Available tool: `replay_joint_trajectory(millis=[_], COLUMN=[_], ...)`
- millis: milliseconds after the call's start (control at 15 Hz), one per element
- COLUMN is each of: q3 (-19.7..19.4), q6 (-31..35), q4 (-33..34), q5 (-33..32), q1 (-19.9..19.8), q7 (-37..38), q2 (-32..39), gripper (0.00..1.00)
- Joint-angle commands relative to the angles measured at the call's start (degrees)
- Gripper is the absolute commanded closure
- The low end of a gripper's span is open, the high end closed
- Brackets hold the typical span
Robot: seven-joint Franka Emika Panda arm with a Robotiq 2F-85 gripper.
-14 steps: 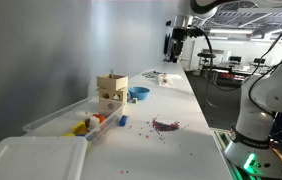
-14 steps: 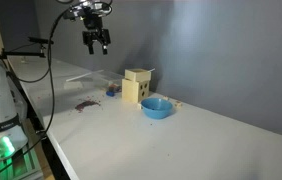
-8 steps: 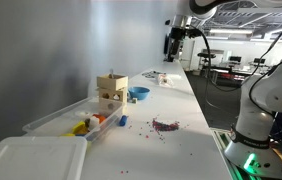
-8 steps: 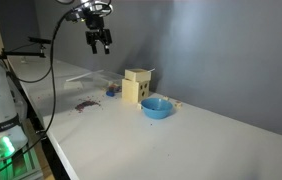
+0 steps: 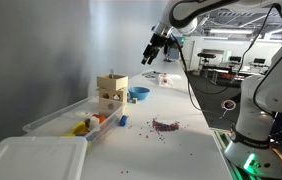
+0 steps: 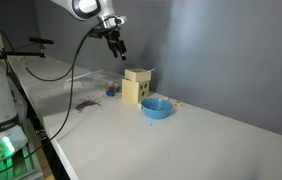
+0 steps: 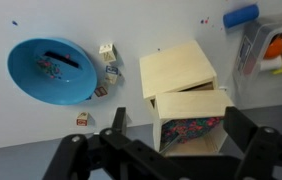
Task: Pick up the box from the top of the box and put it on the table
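Observation:
My gripper moves down and away from my base to the upper box's side by the bowl next.
Two pale wooden boxes stand stacked on the white table in both exterior views; the small upper box [image 5: 112, 81] [image 6: 138, 73] rests on the taller lower one [image 5: 109, 101] [image 6: 133, 91]. The wrist view looks down on them: a closed pale top [image 7: 178, 68] and, beside it, a box face open on colourful contents [image 7: 191, 120]. My gripper [image 5: 151, 55] [image 6: 118, 47] [image 7: 176, 125] hangs in the air above and beside the stack. It is open and empty, its fingers on either side of the open-faced box in the wrist view.
A blue bowl [image 5: 139, 94] [image 6: 156, 107] [image 7: 51, 70] sits next to the boxes, with small cubes [image 7: 108, 62] beside it. A clear bin of colourful toys [image 5: 66, 118] and a white lid [image 5: 31, 160] lie nearer. Colourful bits [image 5: 164, 125] are scattered on the table.
The arm has swung out from its base's side of the table toward the stacked boxes and tilted its gripper toward them. The gripper stays open. The boxes have not moved.

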Motion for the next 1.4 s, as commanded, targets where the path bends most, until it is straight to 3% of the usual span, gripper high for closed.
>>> replay_joint_trajectory(millis=[0, 333, 800, 933, 1333], q3=[1.99, 3.13, 3.0, 3.21, 3.76], q6=[7.96, 12.81, 14.27, 13.93, 13.53], q4=[5.86, 12.06, 18.17, 18.96, 19.58], q5=[0.27, 0.12, 0.25, 0.72, 0.88], q1=[-1.2, -1.28, -1.88, -1.71, -1.62], q7=[3.66, 6.08, 10.92, 11.99, 13.44], q2=[10.3, 20.09, 28.81, 29.71, 29.37], gripper=[0.0, 0.0, 0.02, 0.26, 0.67])
